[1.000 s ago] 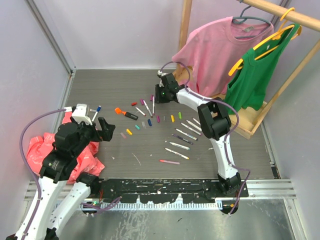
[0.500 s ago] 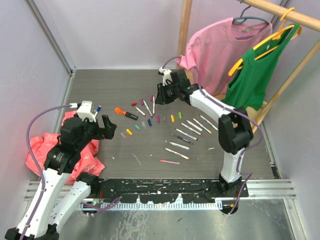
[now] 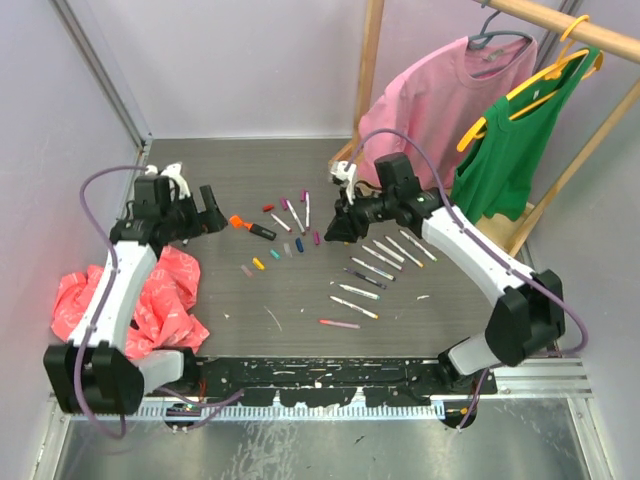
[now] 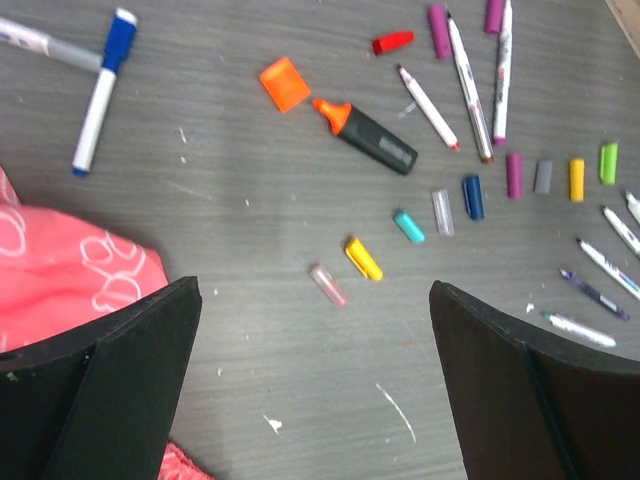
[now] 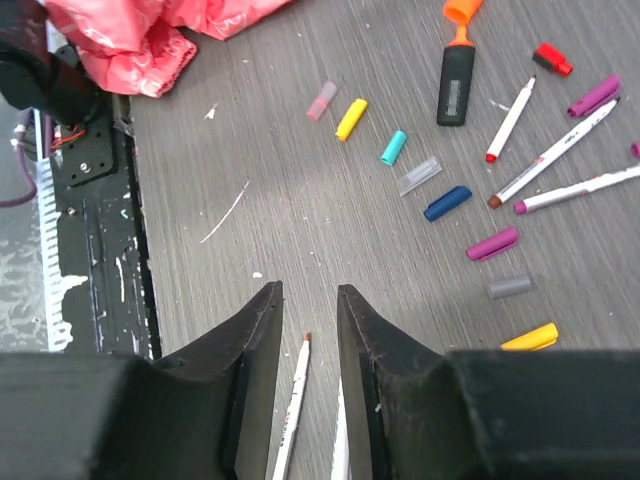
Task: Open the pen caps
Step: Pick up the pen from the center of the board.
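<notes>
My left gripper is going to move down and to its left in the wrist view next, onto the blue-capped pen's white body (image 4: 94, 121), because the blue-capped pen, still closed, lies that way.
Loose pen caps lie in an arc on the grey table (image 3: 220, 290): pink (image 4: 327, 285), yellow (image 4: 363, 258), teal (image 4: 408, 226) and blue (image 4: 473, 197). An orange-black marker (image 4: 365, 135) lies beside its orange cap (image 4: 285, 83). Slim white pens (image 3: 385, 255) lie in a row right of centre. My left gripper (image 3: 210, 215) (image 4: 313, 290) hovers wide open above the pink cap and holds nothing. The right gripper (image 3: 338, 228) (image 5: 305, 295) hangs over the row, its jaws a narrow gap apart and empty. An uncapped pen (image 5: 297, 395) shows on the table through that gap.
A crumpled red cloth (image 3: 120, 300) lies at the left by the left arm. A wooden rack (image 3: 350, 152) at the back right carries a pink shirt (image 3: 440, 100) and a green top (image 3: 510, 150). A blue-capped pen (image 4: 100, 90) lies apart at the far left.
My left gripper has swung away from me and down, still open. The right gripper has come from the far pens towards the near right, over the pen row.
</notes>
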`<state>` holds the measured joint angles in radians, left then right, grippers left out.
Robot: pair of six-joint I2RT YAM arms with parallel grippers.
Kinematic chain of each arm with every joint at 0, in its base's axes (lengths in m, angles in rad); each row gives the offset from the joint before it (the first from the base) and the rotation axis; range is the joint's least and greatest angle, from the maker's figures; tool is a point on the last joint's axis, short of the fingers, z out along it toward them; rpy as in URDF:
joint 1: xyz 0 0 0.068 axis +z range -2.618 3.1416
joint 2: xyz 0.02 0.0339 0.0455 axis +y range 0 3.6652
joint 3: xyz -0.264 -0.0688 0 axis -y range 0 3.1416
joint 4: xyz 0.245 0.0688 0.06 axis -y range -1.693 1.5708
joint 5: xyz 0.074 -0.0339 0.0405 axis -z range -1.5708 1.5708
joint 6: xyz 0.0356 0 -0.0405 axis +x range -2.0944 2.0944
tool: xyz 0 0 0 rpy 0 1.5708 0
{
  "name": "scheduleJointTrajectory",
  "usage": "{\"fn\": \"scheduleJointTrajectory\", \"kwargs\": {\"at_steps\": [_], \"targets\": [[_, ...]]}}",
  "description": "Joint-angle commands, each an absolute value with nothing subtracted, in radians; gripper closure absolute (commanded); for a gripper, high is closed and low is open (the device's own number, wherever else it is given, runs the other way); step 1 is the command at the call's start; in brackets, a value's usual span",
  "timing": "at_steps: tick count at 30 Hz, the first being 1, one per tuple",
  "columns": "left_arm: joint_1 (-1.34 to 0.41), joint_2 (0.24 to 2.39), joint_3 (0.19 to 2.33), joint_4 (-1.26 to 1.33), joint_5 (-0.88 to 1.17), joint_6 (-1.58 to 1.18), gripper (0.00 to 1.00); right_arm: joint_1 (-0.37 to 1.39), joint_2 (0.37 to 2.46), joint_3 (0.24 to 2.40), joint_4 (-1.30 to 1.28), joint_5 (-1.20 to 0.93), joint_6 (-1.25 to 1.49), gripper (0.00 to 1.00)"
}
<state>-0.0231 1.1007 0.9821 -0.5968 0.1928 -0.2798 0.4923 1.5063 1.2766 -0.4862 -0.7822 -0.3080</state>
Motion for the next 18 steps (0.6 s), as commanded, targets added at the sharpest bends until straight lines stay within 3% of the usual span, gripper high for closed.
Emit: {"fn": "scheduleJointTrajectory", "kwargs": {"at_steps": [1, 6, 18], "targets": [[-0.012, 1.271, 1.147, -0.593, 0.119, -0.251, 0.02, 0.451, 1.383, 1.215, -0.424, -0.931, -0.395, 0.65], [-0.008, 1.47, 1.239, -0.602, 0.007, -0.183, 0.02, 0.419, 1.351, 1.176, -0.406, -0.965, -0.42, 0.62], [0.05, 1.622, 1.262, -0.571, -0.006, -0.084, 0.0, 0.411, 1.356, 1.185, -0.461, -0.993, -0.48, 0.62]]}}
